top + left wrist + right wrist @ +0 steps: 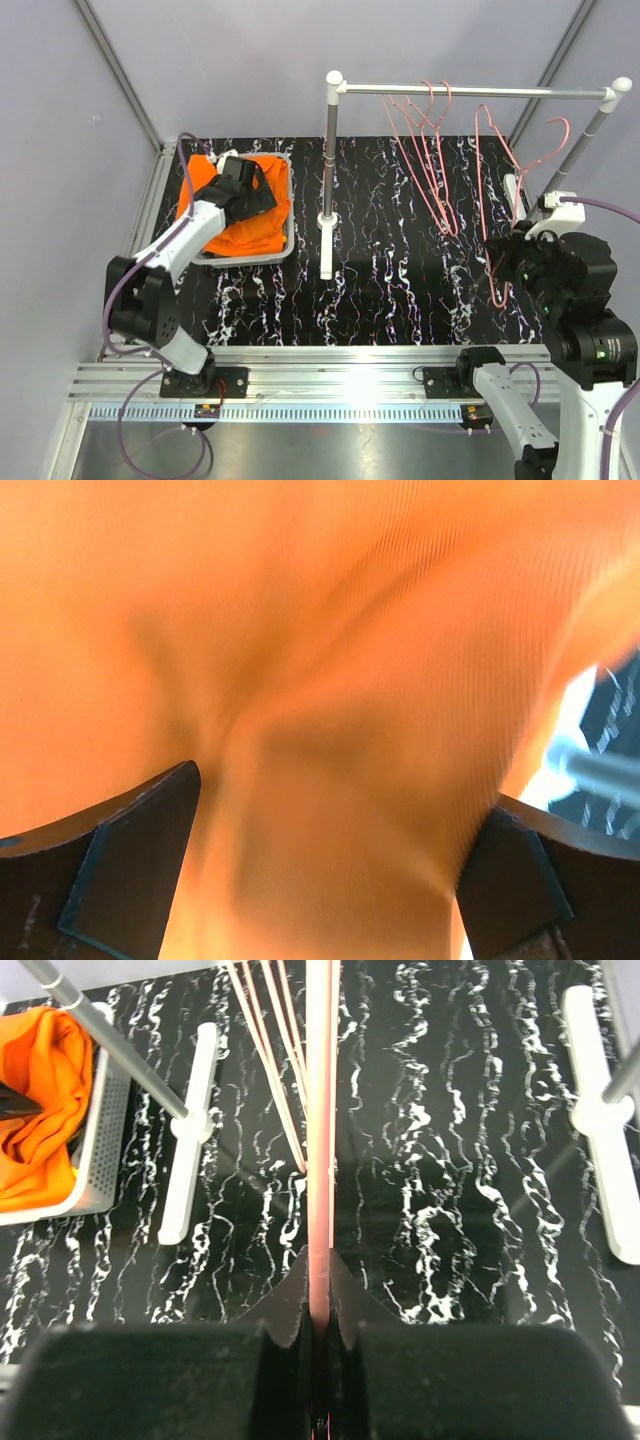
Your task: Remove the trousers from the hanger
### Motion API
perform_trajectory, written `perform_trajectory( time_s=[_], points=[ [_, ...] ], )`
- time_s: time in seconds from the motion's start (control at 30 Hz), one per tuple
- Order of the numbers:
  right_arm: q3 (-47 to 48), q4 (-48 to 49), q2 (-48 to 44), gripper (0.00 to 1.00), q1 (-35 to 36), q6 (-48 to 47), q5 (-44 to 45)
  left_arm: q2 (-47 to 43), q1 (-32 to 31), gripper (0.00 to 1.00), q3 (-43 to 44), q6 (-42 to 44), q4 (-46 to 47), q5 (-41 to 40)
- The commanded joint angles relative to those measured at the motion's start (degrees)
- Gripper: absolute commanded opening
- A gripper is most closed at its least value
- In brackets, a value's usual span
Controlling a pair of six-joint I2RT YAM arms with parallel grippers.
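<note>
I will next move my right gripper outward toward the hung pink hangers and release its hanger, as the bar beside them lies outward of that gripper.
The plain orange trousers lie bunched in a grey basket at the back left. My left gripper is down in the basket right on them. In the left wrist view the orange cloth fills the frame, and the left gripper is open with its fingers wide apart. My right gripper is shut on the lower part of a bare pink hanger; in the right wrist view the right gripper pinches the pink hanger wire. The black and the camouflage trousers are not in view.
Several bare pink hangers hang from a metal rail on two posts with white feet. The table has a black-and-white marbled mat. The basket with orange cloth shows in the right wrist view.
</note>
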Motion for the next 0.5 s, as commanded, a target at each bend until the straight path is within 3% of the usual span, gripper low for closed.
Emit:
perform_trajectory(
  time_s=[0.0,0.23,0.47],
  points=[
    [0.97,5.62,1.90,0.00,-0.07,-0.87,-3.29,-10.11,-0.21,0.99,4.38,-0.25,-7.85,0.16],
    [4.92,5.54,11.01,0.00,-0.16,-4.37,-5.84,-27.08,-0.21,0.99,7.20,3.71,-14.98,-0.82],
    [10.55,7.03,21.05,0.00,-0.07,-5.70,-0.48,-41.85,-0.21,0.99,6.41,10.38,-20.26,-0.11]
  ],
)
